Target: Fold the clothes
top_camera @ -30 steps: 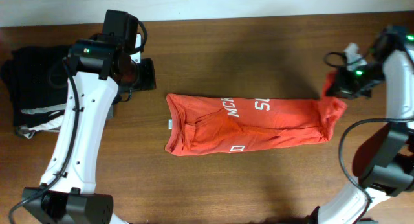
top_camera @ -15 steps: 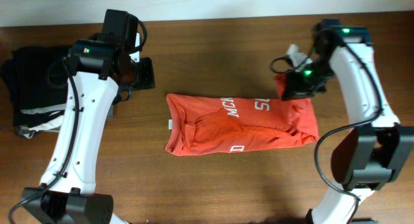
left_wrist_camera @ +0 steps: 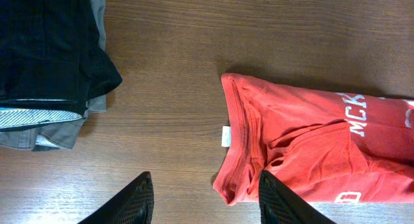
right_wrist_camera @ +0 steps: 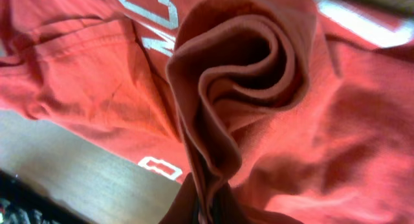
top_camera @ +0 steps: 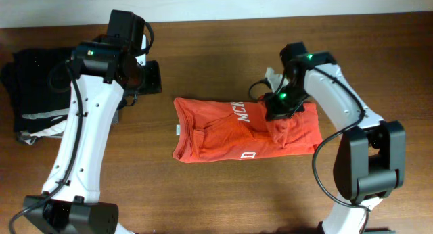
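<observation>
The shirt's end hangs lifted, so my right gripper will next go down and left in the overhead view and release on the cloth between the white prints.
The clothes are one orange-red T-shirt (top_camera: pixel 216 136) with white lettering, lying as a long band across the middle of the wooden table. My right gripper (top_camera: pixel 279 107) is shut on the shirt's right end and holds it lifted over the band's right half. In the right wrist view the pinched cloth (right_wrist_camera: pixel 233 68) curls up out of the right gripper (right_wrist_camera: pixel 207 211) in a rolled fold. My left gripper (top_camera: pixel 154 78) hangs open above bare wood, up and left of the shirt's left end. In the left wrist view that left end (left_wrist_camera: pixel 304 140) lies just beyond the right fingertip of the left gripper (left_wrist_camera: pixel 206 185).
A pile of black, grey and white folded garments (top_camera: pixel 34 92) sits at the table's left edge, also seen as dark cloth (left_wrist_camera: pixel 45 49) in the left wrist view. The table's far edge meets a white strip (top_camera: pixel 223 3) at the top.
My right gripper has swung left from the table's right side, pulling the shirt's right end over toward the middle, so the band is shorter. The left arm has not moved.
</observation>
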